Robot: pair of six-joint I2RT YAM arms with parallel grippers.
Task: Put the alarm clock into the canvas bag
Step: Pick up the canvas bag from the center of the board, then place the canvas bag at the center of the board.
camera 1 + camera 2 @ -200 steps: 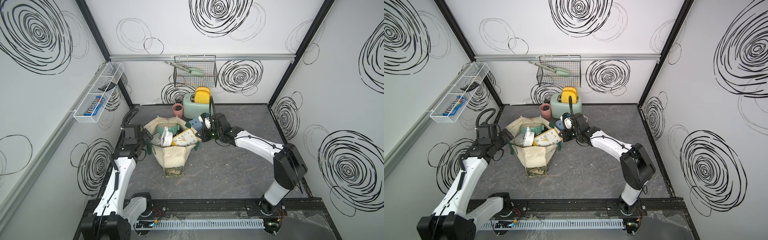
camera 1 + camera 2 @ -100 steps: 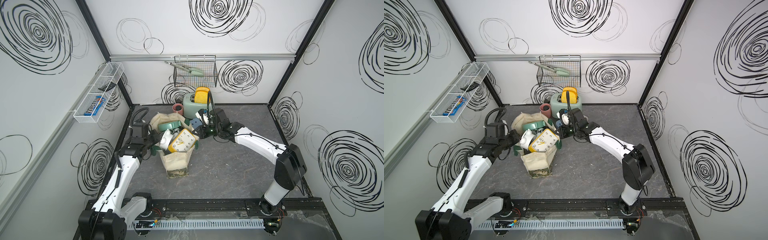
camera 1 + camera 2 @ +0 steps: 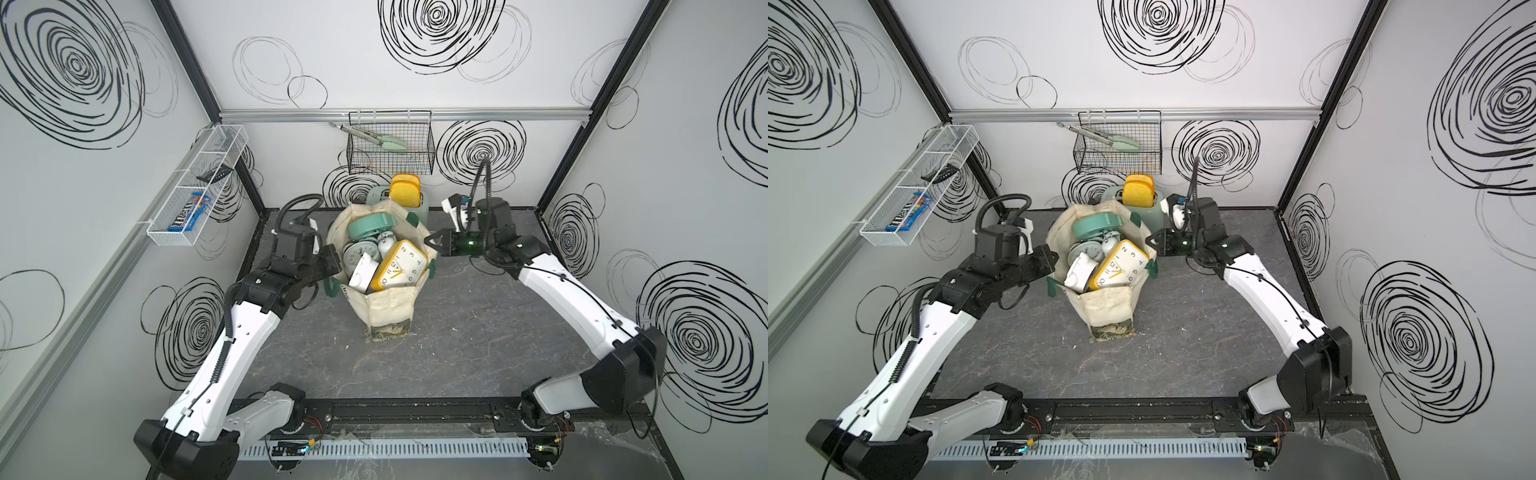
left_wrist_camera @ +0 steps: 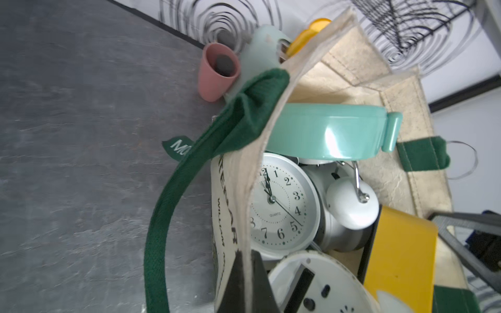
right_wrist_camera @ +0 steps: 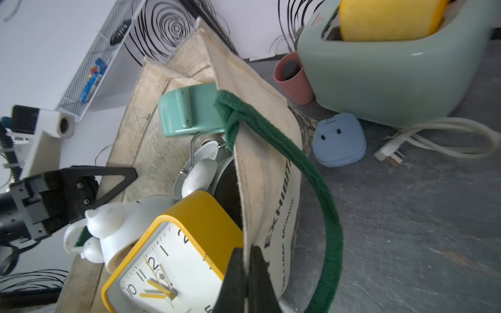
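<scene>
The bag's rim is pinched in my left gripper. My left gripper will next carry it sideways toward the clear tabletop beyond the bag, by my right gripper, and let go of the cloth.
The cream canvas bag [image 3: 390, 307] [image 3: 1106, 309] stands upright mid-table, its mouth pulled wide. A yellow square alarm clock [image 3: 401, 266] [image 5: 176, 265] leans inside it at the top. A white twin-bell clock [image 4: 279, 206] and a teal clock [image 4: 330, 132] lie beside it in the bag. My left gripper [image 3: 332, 257] [image 4: 245, 257] is shut on the bag's rim, cloth pinched between its fingers. Across the mouth, my right gripper [image 3: 432, 241] [image 5: 246, 252] is shut on the opposite rim, by the green handle [image 5: 320, 189].
A mint toaster [image 3: 409, 203] with yellow slices stands right behind the bag. A pink cup [image 4: 217, 73], a blue case [image 5: 339, 141] and the toaster's cable [image 5: 433, 141] lie beside it. A black wire basket [image 3: 390, 145] hangs on the back wall, a white wire shelf [image 3: 195, 187] on the left wall.
The left gripper has shut on the bag's rim. Both arms have risen and drawn apart, so the slumped bag now stands upright with its mouth spread.
</scene>
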